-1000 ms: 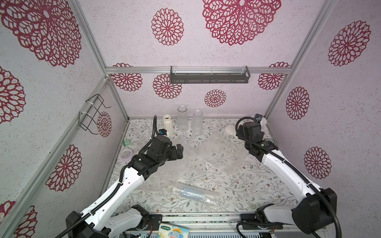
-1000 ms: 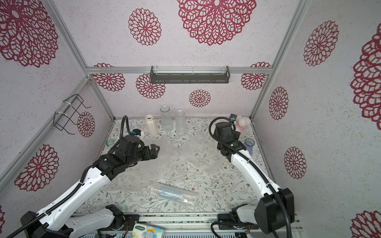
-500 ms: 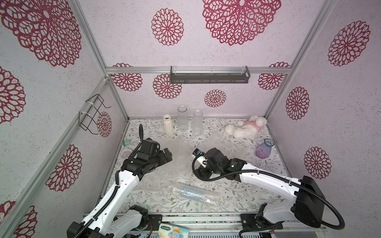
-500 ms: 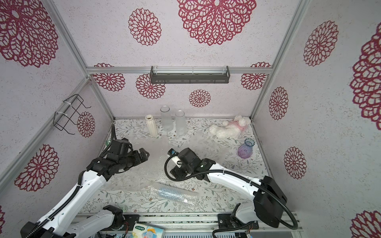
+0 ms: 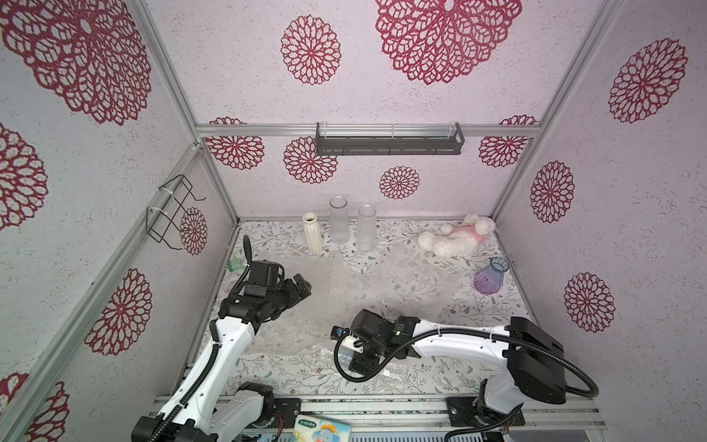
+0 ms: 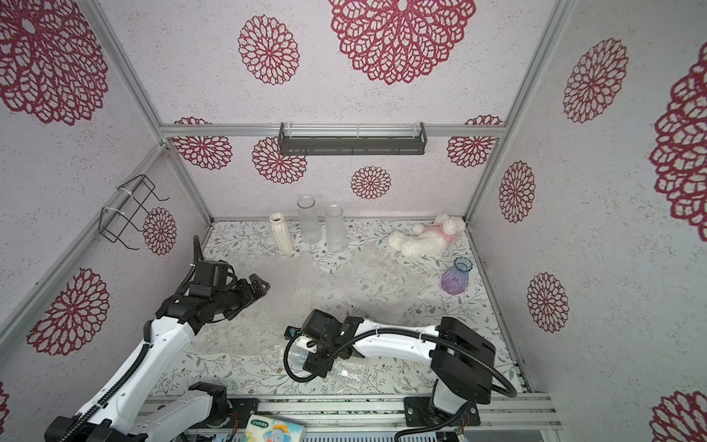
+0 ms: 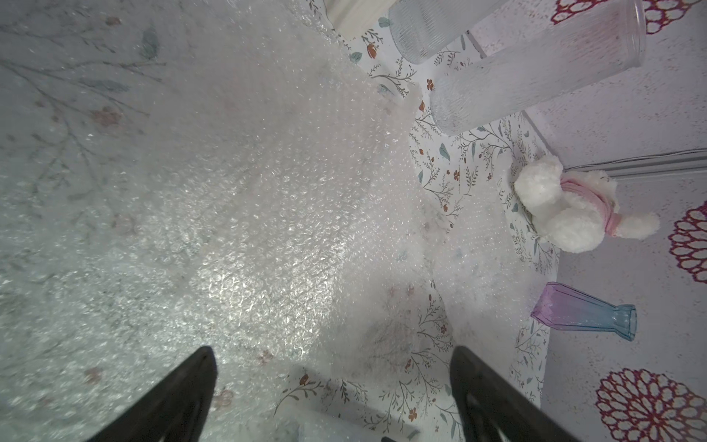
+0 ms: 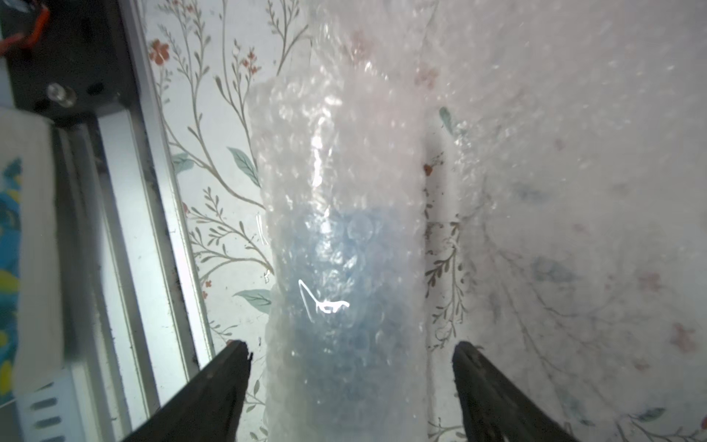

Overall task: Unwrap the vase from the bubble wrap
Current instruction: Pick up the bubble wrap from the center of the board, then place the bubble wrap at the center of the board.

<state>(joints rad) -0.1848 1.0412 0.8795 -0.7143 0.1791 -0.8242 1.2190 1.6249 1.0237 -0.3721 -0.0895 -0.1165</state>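
Next, my right gripper moves down over the bluish part of the roll [image 6: 297,358] [image 8: 347,375]. It then closes its fingers from both sides, since the roll lies below it, between them.
The vase [image 8: 336,283] shows only as a bluish shape inside a roll of bubble wrap [image 8: 333,160] that lies near the table's front edge; its end [image 5: 323,349] pokes out in a top view. My right gripper [image 8: 350,346] [image 5: 357,369] points down over the roll, open. One finger stands on each side of it, neither touching. More bubble wrap lies flat as sheets [image 5: 336,294] [image 7: 267,191] across the table's middle. My left gripper [image 7: 333,350] [image 5: 300,285] [image 6: 260,285] hovers open above the sheets at the left, holding nothing.
At the back stand a cream ribbed vase [image 5: 313,238] and two frosted glass cylinders [image 5: 338,220] [image 5: 366,227]. A white plush toy [image 5: 455,239] and a purple-blue vase [image 5: 489,275] are at the right. The metal front rail [image 8: 126,191] runs close beside the roll.
My right arm has swung from the back right corner to the front middle and now points down over the roll. My left arm has drawn back toward the left wall.
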